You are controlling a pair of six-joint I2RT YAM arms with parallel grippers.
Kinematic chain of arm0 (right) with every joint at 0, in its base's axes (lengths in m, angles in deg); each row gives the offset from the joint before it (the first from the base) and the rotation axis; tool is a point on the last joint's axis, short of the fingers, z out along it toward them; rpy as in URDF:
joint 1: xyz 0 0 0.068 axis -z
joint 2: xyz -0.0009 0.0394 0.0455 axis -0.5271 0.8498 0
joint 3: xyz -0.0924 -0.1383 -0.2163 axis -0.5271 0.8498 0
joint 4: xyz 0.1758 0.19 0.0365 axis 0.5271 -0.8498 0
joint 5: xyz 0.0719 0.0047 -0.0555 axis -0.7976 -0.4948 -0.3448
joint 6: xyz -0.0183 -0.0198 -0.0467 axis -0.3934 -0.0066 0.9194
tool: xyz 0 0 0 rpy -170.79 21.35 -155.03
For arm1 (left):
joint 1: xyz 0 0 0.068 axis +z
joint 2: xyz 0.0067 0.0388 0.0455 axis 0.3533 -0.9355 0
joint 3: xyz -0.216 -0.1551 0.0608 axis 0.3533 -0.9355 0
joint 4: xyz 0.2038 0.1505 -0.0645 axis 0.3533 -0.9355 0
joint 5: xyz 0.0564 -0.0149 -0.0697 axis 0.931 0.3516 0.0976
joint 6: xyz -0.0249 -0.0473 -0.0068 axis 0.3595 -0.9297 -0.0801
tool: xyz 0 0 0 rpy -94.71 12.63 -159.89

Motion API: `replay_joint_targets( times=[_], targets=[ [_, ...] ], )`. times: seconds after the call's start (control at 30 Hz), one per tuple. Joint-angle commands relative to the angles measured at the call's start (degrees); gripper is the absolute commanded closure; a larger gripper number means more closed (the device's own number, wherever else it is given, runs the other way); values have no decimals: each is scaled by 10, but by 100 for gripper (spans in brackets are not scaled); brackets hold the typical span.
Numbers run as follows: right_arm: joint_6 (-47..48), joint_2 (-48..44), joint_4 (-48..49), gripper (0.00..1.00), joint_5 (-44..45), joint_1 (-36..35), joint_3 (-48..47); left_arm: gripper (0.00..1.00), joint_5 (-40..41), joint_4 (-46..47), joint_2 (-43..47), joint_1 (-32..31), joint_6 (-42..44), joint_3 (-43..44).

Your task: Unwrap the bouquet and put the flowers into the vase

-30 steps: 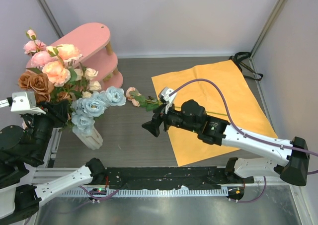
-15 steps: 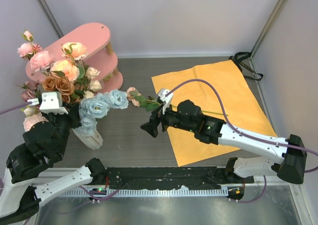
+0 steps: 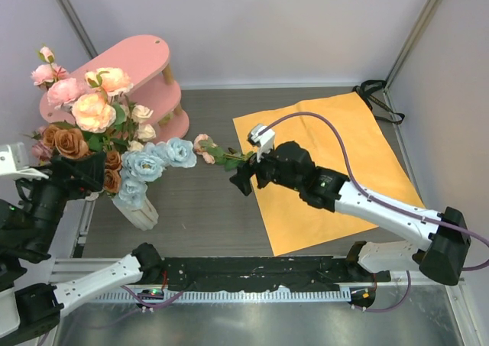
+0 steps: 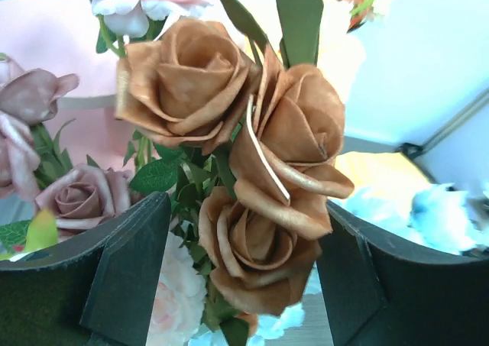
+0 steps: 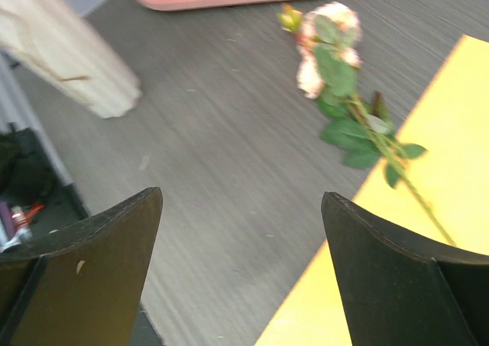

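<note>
The pink flower's stem is bare past its leaves, so my right gripper should next go down toward the right in its wrist view onto that bare part of the stem.
The cream ribbed vase stands at the left with the flowers in it: pink, peach, brown and pale-blue blooms. My left gripper is among them. In the left wrist view its jaws stand open on either side of the brown roses, not clamping them. One loose pink flower lies on the table, its stem reaching onto the flat orange sheet. My right gripper hovers open and empty just in front of that stem. The right wrist view shows the flower ahead of the fingertips.
A pink three-tier shelf stands behind the vase. The black ribbon lies at the sheet's far right corner. The vase's foot appears at upper left in the right wrist view. Grey walls close in on both sides.
My left gripper has opened and drawn back to the left, leaving the brown roses in the bunch. My right gripper has shifted a little towards the loose flower, staying open.
</note>
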Motion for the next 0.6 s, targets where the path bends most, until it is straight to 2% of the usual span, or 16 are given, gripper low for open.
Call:
replay_joint_targets(
  times=[0.0, 0.17, 0.3, 0.33, 0.43, 0.57],
  targets=[
    [37, 30, -44, 9, 17, 75, -24, 23, -77, -50, -39, -2, -55, 57],
    [134, 121, -69, 10, 47, 161, -33, 20, -183, -39, -54, -2, -48, 121],
    [170, 207, -73, 16, -25, 227, -53, 19, -320, -3, -60, -2, -42, 160],
    [183, 237, -77, 18, -32, 234, -61, 19, -376, 6, -62, -2, -46, 169],
    [265, 274, -81, 22, -70, 250, -68, 20, -479, 51, -64, -1, -56, 159],
    [321, 326, -76, 28, -89, 265, -87, 18, -554, 89, -83, -1, -50, 142]
  ],
)
